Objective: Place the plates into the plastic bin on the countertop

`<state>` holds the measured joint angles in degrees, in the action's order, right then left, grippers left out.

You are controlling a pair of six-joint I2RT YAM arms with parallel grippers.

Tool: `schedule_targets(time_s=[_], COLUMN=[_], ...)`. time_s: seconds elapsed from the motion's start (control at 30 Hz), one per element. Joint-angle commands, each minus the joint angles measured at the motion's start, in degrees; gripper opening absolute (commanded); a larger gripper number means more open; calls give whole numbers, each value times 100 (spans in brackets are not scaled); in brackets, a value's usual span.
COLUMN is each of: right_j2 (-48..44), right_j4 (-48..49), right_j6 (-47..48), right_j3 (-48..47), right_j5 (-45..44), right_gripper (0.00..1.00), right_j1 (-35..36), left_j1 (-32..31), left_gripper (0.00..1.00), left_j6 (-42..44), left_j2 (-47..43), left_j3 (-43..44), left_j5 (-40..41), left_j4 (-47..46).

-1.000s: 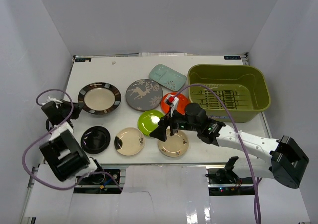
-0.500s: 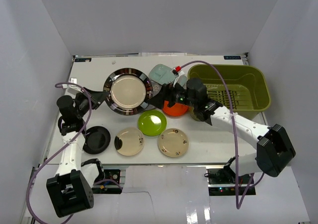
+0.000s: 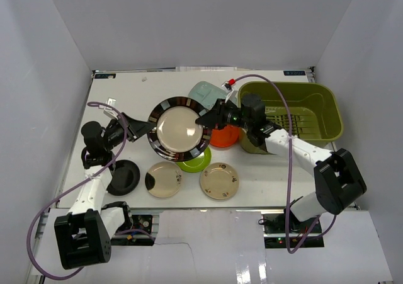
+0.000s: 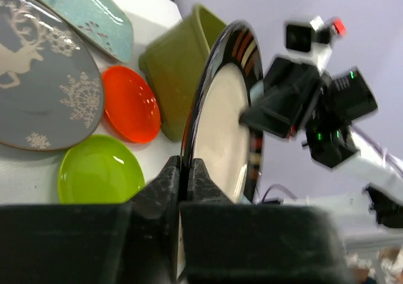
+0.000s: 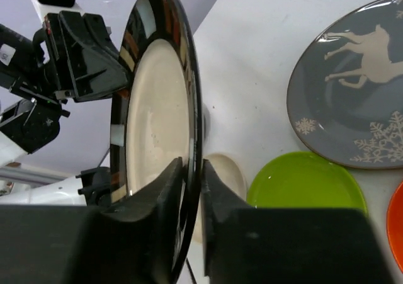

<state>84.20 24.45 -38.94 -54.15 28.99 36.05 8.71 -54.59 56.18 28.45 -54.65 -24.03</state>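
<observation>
Next, my right gripper carries the black-rimmed plate toward the right in the top view. Then it goes down onto the bin's slotted bottom and releases the plate, since the bin stands empty.
A black-rimmed plate with a cream centre (image 3: 179,130) hangs tilted above the countertop (image 3: 126,89). My left gripper (image 3: 150,128) pinches its left rim and my right gripper (image 3: 204,121) pinches its right rim. The left wrist view shows the left gripper (image 4: 184,170) closed tight on the plate's edge (image 4: 223,126). In the right wrist view the right gripper (image 5: 192,170) clamps the plate's rim (image 5: 157,120). The olive-green plastic bin (image 3: 334,117) stands at the right, apart from both grippers.
Under and around the held plate lie the grey deer plate (image 4: 38,95), teal oblong dish (image 3: 204,92), orange-red plate (image 3: 223,136) and lime plate (image 3: 198,162). Two cream plates (image 3: 163,179) (image 3: 219,181) and a black plate (image 3: 123,176) sit near the front edge.
The left arm lifted the black-rimmed plate off the counter and carried it right. The right gripper came in from the right and shut on its opposite rim.
</observation>
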Motion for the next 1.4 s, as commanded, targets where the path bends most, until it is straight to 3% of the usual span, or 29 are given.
schedule_targets(time_s=[0.0, 0.13, 0.27, 0.43, 0.57, 0.67, 0.87, 1.17, 1.23, 1.27, 1.33, 1.37], right_j2=[-61, -386, -887, -1555, -2064, -2285, -2067, -968, -705, -643, -607, -642], right_j4=[605, 631, 614, -25, -1034, -1616, -2022, -2260, -2321, -2356, -2436, -2436], right_j6=[-325, -535, -904, -941, -118, 386, 1151, 1398, 1398, 1433, 1424, 1407], right_j3=[27, 54, -25, 79, 343, 537, 695, 538, 476, 415, 370, 361], right_j5=[362, 291, 571, 880, 190, -831, -1650, -1713, -1660, -1651, -1782, -1844], right_gripper=[8, 8, 8, 8, 8, 8, 8, 10, 20, 50, 76, 96], right_j1=[-107, -379, -1476, -3450, -4571, -4757, -4801, -4783, -4757, -4748, -4748, -4748], left_j1=[-27, -62, -115, -133, -141, -211, -773, -1327, -1433, -1521, -1556, -1557], left_gripper=[23, 61, 76, 77, 76, 76, 75, 74, 74, 73, 72, 71], left_j6=[-307, 88, 71, 1, 80, 80, 526, 1064, 1274, 1319, 1416, 1424], left_j2=[-90, 86, 392, 1245, 1720, 2062, 3274, 4330, 4567, 4638, 4831, 4875], left_j3=[196, 512, 644, 759, 794, 767, 1530, 2409, 2577, 2717, 2824, 2850], left_j5=[-178, 165, 788, 1298, 1956, 2510, 3170, 3672, 3716, 3864, 3953, 3971], left_j4=[-507, 318, 530, 751, 1014, 1023, 1365, 2060, 2139, 2270, 2359, 2368])
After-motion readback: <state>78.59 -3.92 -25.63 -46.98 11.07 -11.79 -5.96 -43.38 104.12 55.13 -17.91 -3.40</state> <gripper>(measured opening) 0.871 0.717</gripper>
